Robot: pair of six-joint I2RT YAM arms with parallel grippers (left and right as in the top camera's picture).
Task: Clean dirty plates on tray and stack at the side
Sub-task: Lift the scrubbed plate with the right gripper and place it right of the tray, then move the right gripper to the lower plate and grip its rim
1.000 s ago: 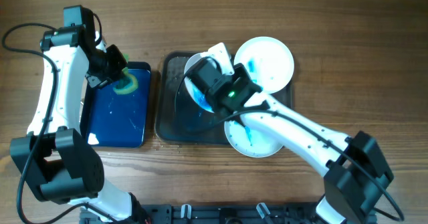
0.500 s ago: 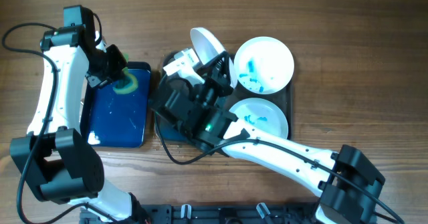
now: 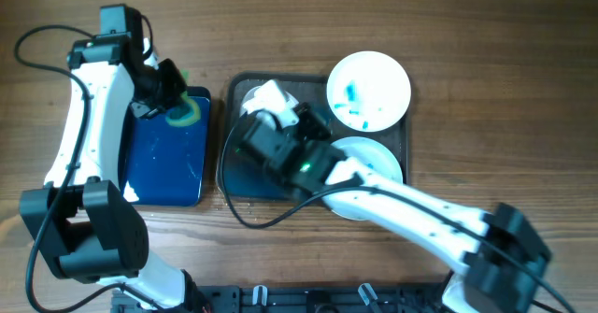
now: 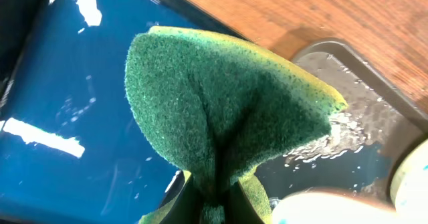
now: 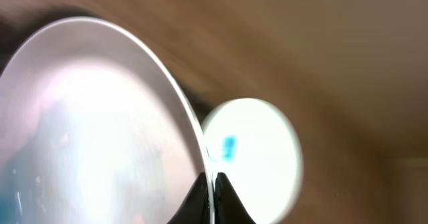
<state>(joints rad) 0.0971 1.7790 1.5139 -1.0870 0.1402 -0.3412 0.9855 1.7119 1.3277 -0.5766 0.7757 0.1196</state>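
Observation:
I should move my right gripper over the empty table past the tray (image 3: 467,121), to its right in the overhead view, then lower the plate and let it go.
My right gripper (image 3: 277,112) is shut on the rim of a white plate (image 3: 266,95) and holds it tilted over the left part of the dark tray (image 3: 309,89). In the right wrist view the fingers (image 5: 200,198) pinch that plate (image 5: 100,130) on edge. A second plate (image 3: 368,91) with blue marks lies at the tray's far right, also in the right wrist view (image 5: 257,154). A third plate (image 3: 374,156) lies at the near right, partly under my right arm. My left gripper (image 3: 171,106) is shut on a green-and-yellow sponge (image 4: 227,110) over the blue tray (image 3: 168,163).
The blue tray (image 4: 67,110) lies left of the dark tray, its wet bottom shining. The dark tray's wet corner (image 4: 361,110) and a white plate edge (image 4: 328,209) show in the left wrist view. Bare wooden table surrounds both trays. Cables run over and along both arms.
My right arm swung with the plate, tipping it on edge, and now holds it over the tray's left part. The left arm shifted slightly right with the sponge.

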